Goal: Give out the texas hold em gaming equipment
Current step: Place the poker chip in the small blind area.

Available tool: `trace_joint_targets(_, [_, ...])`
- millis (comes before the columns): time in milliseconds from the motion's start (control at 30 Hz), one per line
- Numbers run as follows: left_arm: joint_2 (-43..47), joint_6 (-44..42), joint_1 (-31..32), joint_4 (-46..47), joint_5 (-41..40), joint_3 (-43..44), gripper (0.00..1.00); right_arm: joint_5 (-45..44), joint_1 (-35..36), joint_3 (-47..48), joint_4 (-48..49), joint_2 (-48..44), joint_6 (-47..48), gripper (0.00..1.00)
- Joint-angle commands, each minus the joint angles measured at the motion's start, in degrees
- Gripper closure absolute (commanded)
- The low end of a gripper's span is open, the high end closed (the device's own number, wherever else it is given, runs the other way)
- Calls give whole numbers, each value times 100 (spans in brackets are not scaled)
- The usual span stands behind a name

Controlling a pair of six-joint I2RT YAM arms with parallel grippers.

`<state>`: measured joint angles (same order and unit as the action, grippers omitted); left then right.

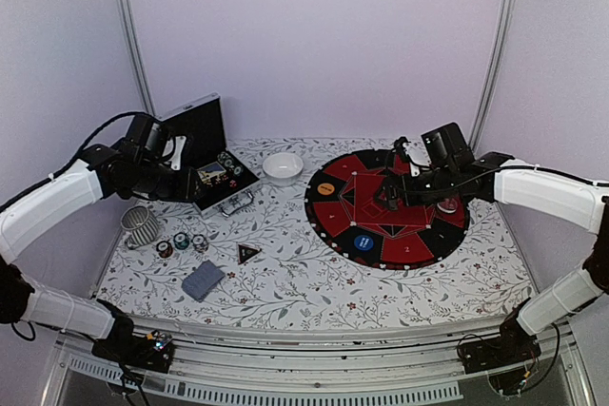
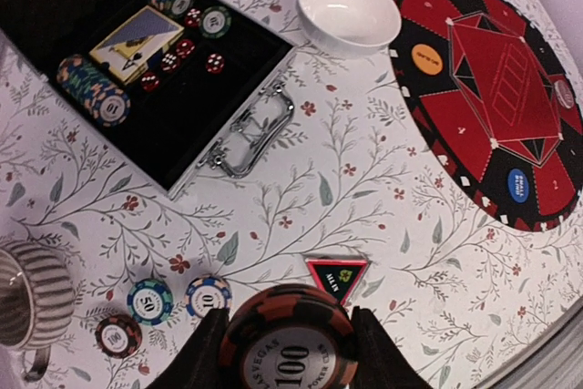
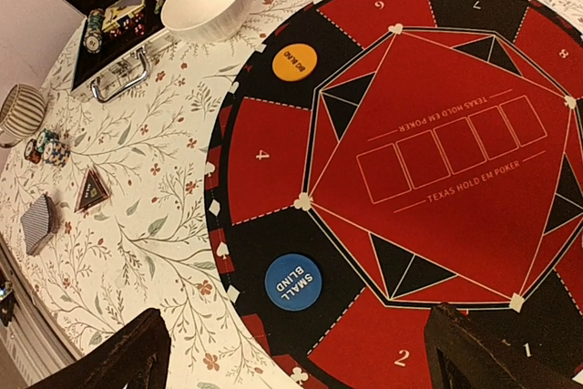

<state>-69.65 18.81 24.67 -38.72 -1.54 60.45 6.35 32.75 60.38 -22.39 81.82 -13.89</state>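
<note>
The mat is bare on the black patch beside the small-blind disc [image 3: 293,281], so my left gripper needs to move right in the top view and down there and release the black-and-orange chip.
My left gripper [image 2: 290,325] is shut on a black-and-orange "100" poker chip [image 2: 291,345] and is raised near the open case [image 1: 205,130]. Three loose chips [image 2: 149,301] lie on the tablecloth beside a triangular all-in marker [image 2: 337,274]. The grey-blue card deck [image 1: 203,280] rests near the front edge. My right gripper [image 3: 296,325] hangs open and holds nothing above the round red-and-black poker mat [image 1: 409,249]. On the mat sit a blue small-blind disc [image 3: 293,281] and an orange big-blind disc [image 3: 294,62]. More chips, dice and cards fill the case [image 2: 182,125].
A white bowl [image 1: 283,166] stands between the case and the mat. A striped cup [image 1: 141,225] sits at the left, close to the loose chips. The case lid stands upright behind my left arm. White walls and metal posts ring the table.
</note>
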Motion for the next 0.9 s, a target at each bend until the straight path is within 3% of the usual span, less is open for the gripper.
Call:
trace_joint_targets(0, [-351, -390, 420, -99, 122, 471, 100, -30, -190, -5, 129, -238, -38, 1])
trace_joint_targets(500, [-2236, -1428, 1420, 195, 796, 1884, 100, -242, -287, -369, -2, -684, -422, 1])
trace_joint_targets(867, [-4896, -2196, 1868, 33, 1252, 3992, 100, -345, -305, -501, -177, -842, -556, 1])
